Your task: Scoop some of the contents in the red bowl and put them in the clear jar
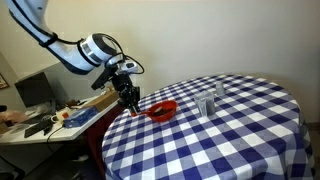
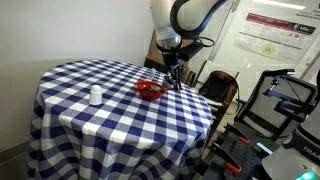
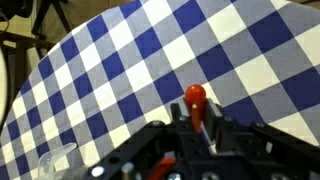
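My gripper will next move toward the bowl's near rim [image 3: 161, 168] and let go of the red spoon [image 3: 195, 100], because the red bowl is right beside my gripper. My gripper is still hanging over the cloth.
The red bowl [image 1: 162, 110] sits on the checked table and also shows in the other exterior view [image 2: 150, 90]. My gripper [image 1: 130, 98] hangs just beside the bowl, near the table's edge [image 2: 175, 78]. It is shut on a red spoon [image 3: 195, 100], whose round end sticks out past the fingers over the cloth in the wrist view. A clear jar [image 1: 205, 105] stands beyond the bowl, apart from it; it shows in the other exterior view [image 2: 95, 96] and at the wrist view's lower left [image 3: 55, 160]. The bowl's contents are dark brown.
The round table has a blue-and-white checked cloth [image 1: 230, 140]. A small white container [image 1: 220, 90] stands behind the jar. A desk with clutter [image 1: 50, 118] is beside the table. Chairs and equipment [image 2: 270, 100] stand close to the table's edge.
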Motion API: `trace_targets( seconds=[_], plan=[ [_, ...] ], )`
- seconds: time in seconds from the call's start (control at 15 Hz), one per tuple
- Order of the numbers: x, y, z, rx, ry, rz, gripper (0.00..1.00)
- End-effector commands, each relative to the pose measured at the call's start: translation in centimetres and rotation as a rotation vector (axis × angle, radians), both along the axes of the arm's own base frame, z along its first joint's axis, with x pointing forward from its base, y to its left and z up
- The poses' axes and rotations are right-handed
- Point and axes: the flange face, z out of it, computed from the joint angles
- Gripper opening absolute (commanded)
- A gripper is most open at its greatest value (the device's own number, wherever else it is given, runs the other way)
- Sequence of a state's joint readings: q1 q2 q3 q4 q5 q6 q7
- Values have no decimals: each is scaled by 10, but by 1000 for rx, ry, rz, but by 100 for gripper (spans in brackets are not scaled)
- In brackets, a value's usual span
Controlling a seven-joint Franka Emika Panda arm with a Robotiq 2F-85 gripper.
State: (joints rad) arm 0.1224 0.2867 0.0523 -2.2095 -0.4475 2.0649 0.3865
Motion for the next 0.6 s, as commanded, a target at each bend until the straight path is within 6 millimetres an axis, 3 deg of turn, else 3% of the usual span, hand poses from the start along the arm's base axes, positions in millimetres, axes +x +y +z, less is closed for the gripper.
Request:
trace_targets(
  seconds=[0.0, 0.53],
  plan=[
    [16, -5, -11, 82, 30, -15, 11],
    [47, -16, -28, 155, 40, -64, 11]
  ],
)
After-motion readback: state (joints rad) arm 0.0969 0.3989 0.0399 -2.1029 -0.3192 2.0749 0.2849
